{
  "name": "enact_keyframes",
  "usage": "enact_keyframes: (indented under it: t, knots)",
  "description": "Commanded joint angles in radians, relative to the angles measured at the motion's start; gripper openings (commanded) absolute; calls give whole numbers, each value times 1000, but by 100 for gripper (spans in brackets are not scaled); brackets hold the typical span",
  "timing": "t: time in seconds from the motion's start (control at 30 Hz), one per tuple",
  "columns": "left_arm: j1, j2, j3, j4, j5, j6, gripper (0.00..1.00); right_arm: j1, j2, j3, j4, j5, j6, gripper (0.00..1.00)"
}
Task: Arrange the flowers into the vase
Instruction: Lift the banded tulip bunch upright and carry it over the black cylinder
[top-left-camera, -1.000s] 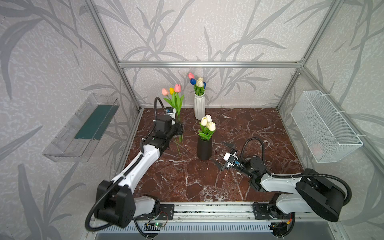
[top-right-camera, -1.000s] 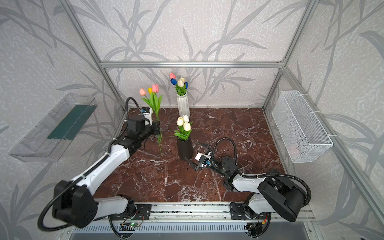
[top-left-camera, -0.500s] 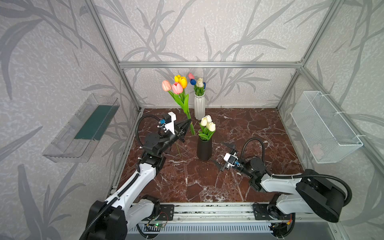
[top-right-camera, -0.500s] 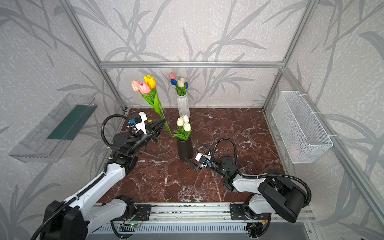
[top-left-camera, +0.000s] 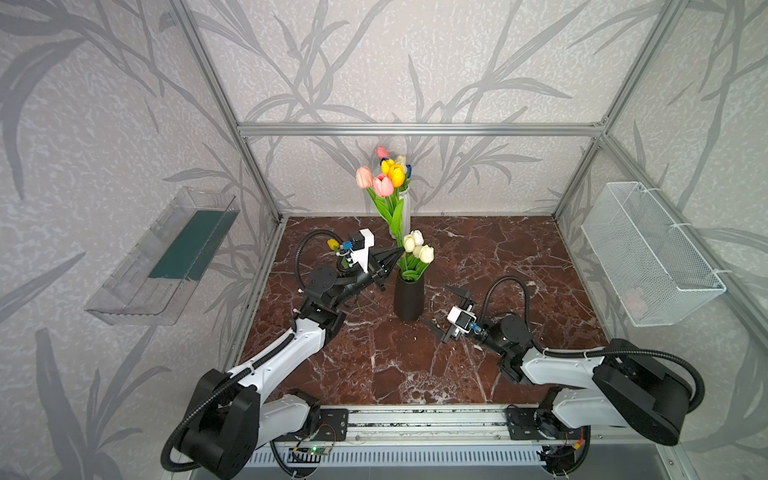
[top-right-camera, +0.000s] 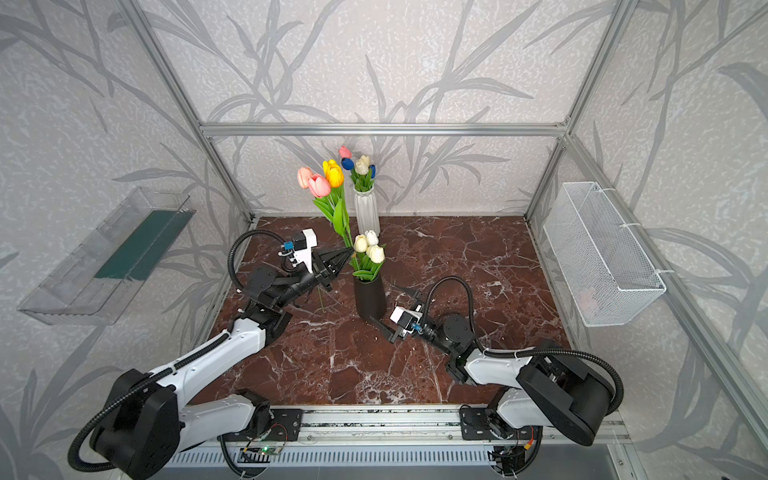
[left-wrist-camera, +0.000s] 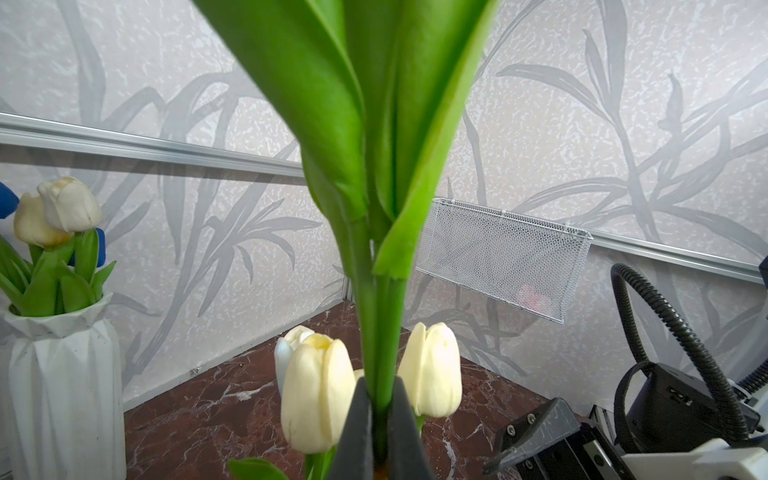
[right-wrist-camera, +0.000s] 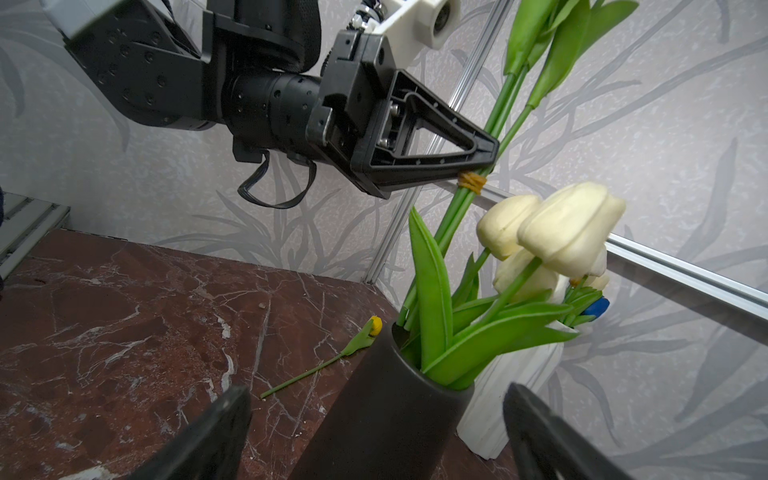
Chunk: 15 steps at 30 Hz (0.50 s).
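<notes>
I should lower the stems of the pink and yellow flowers with my left gripper, down into the opening of the black vase (top-left-camera: 409, 297), and let go of them there. The rubber band is still above the vase's rim.
My left gripper (top-left-camera: 398, 253) (top-right-camera: 348, 254) (left-wrist-camera: 380, 415) is shut on a bunch of flowers (top-left-camera: 382, 180) (top-right-camera: 321, 179) with pink and yellow heads. It grips the green stems (left-wrist-camera: 380, 332) just above a rubber band (right-wrist-camera: 471, 183). The stems slant down to the mouth of the black vase (top-left-camera: 409, 297) (top-right-camera: 369, 297) (right-wrist-camera: 386, 415), which holds white tulips (top-left-camera: 417, 247) (right-wrist-camera: 561, 224). My right gripper (top-left-camera: 444, 309) (top-right-camera: 392, 308) (right-wrist-camera: 378, 453) is open, low, just right of that vase and facing it.
A white ribbed vase (top-right-camera: 366, 210) (left-wrist-camera: 62, 374) with more tulips stands at the back wall. One loose stem with a small yellow bud (right-wrist-camera: 361, 336) lies on the marble floor left of the black vase. A wire basket (top-left-camera: 648, 253) hangs on the right wall and a clear tray (top-left-camera: 166, 253) on the left.
The left arm has lifted the bunch from the back left and carried it rightward and forward to the black vase. The right arm has not moved.
</notes>
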Motion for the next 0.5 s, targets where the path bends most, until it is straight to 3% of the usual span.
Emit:
enact_keyframes:
  t: [0.0, 0.47]
  knots:
    - [-5, 18, 16, 89, 6, -6, 0, 7, -17, -8, 42, 7, -4, 95]
    - [-11, 61, 4, 85, -42, 77, 0, 8, -11, -8, 43, 7, -4, 95]
